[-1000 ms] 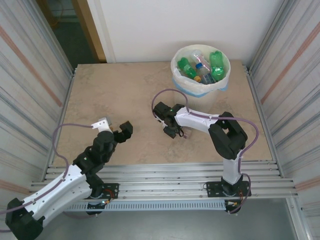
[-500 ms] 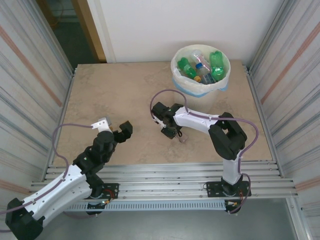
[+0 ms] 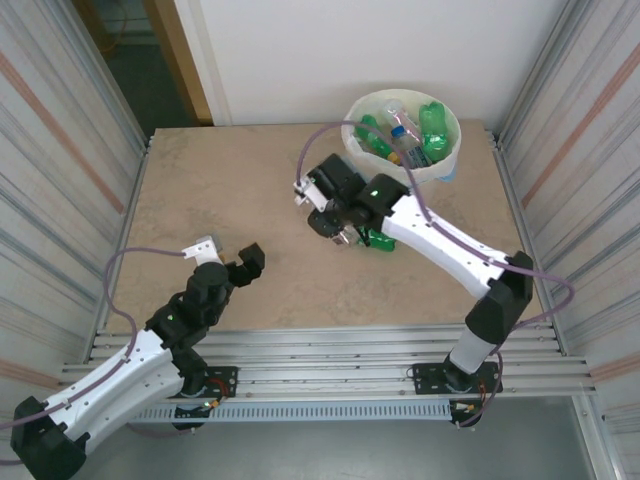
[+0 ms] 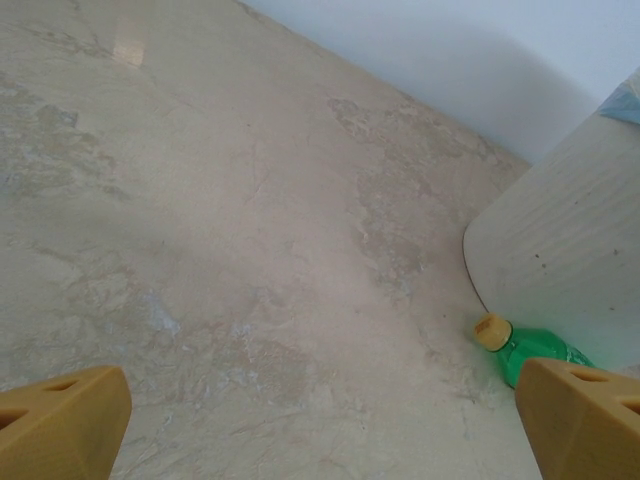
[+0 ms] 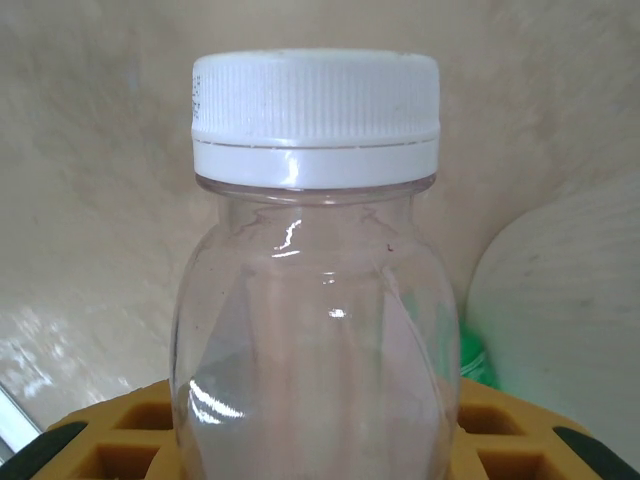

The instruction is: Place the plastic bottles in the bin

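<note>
Because the bin's side rises outward of the clear bottle, I will lift my right gripper up and outward over the bin's opening (image 3: 396, 132) and release the bottle.
A clear plastic bottle (image 5: 315, 300) with a white cap stands upright between the yellow pads (image 5: 110, 450) of my right gripper (image 3: 338, 224), which is shut on it and held above the table's middle. A green plastic bottle (image 3: 379, 239) with a yellow cap lies on the table just below that gripper, close to the bin; the left wrist view shows this green bottle (image 4: 530, 347) too. The cream-white bin (image 3: 449, 150) stands at the far right and holds several bottles. My left gripper (image 3: 231, 258) hangs open over the near left, with nothing between its fingers.
Striped curtains close both sides of the table (image 3: 220, 190). A metal rail (image 3: 330, 345) runs along the near edge. The bin's curved wall (image 4: 560, 260) rises at the right of the left wrist view.
My right gripper shut on the clear bottle, lifted it off the table and swung up toward the bin, uncovering the green bottle. The left arm stayed still.
</note>
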Available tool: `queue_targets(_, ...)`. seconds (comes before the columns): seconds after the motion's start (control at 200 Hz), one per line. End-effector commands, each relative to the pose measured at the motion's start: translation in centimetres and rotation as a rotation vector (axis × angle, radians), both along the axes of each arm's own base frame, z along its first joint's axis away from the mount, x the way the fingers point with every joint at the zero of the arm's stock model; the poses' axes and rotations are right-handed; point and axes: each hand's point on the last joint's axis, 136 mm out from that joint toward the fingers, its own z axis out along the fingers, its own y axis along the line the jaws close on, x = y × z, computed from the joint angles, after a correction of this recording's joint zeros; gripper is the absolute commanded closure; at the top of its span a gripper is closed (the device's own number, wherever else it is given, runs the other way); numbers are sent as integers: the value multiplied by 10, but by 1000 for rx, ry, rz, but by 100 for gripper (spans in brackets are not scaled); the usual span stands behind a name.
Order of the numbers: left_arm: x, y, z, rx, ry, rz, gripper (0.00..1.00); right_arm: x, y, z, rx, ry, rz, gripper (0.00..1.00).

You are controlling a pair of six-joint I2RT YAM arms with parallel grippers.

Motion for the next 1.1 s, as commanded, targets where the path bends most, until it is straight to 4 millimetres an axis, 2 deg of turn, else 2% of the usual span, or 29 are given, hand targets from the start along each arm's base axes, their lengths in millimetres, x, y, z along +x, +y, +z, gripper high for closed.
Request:
queue_targets(0.0, 1, 9, 2, -3, -12, 43, 1, 11, -18, 64, 143, -85, -26, 75)
queue_targets(0.13, 1, 7, 2, -4, -10, 38, 1, 26, -40, 127, 351, -157, -46, 73)
queue_targets(0.195, 1, 7, 2, -5, -10, 37, 1, 36, -55, 145, 432, -175, -68, 73)
queue_targets(0.21, 1, 7, 2, -5, -9, 36, 1, 38, -60, 161, 465, -204, -72, 73)
queue_targets(0.235, 1, 7, 2, -8, -10, 36, 1, 42, -67, 170, 496, -215, -86, 73)
queue_targets(0.351, 1, 7, 3, -8, -12, 37, 1, 66, -99, 192, 613, -231, -149, 73)
queue_targets(0.486, 2, 6, 4, -5, -14, 36, 1, 96, -132, 208, 719, -234, -207, 72)
queue_targets(0.536, 2, 6, 5, -4, -12, 34, 1, 108, -143, 210, 741, -229, -232, 71)
queue_targets(0.636, 2, 6, 5, -6, -13, 31, 1, 135, -161, 199, 792, -170, -284, 71)
queue_targets(0.761, 3, 5, 6, -8, -15, 31, 1, 161, -173, 184, 845, -98, -315, 70)
queue_targets(0.927, 4, 2, 7, -4, -11, 24, 1, 180, -168, 160, 870, -7, -318, 69)
queue_targets(1.097, 5, 0, 6, -6, -6, 18, 1, 186, -157, 136, 901, 101, -306, 67)
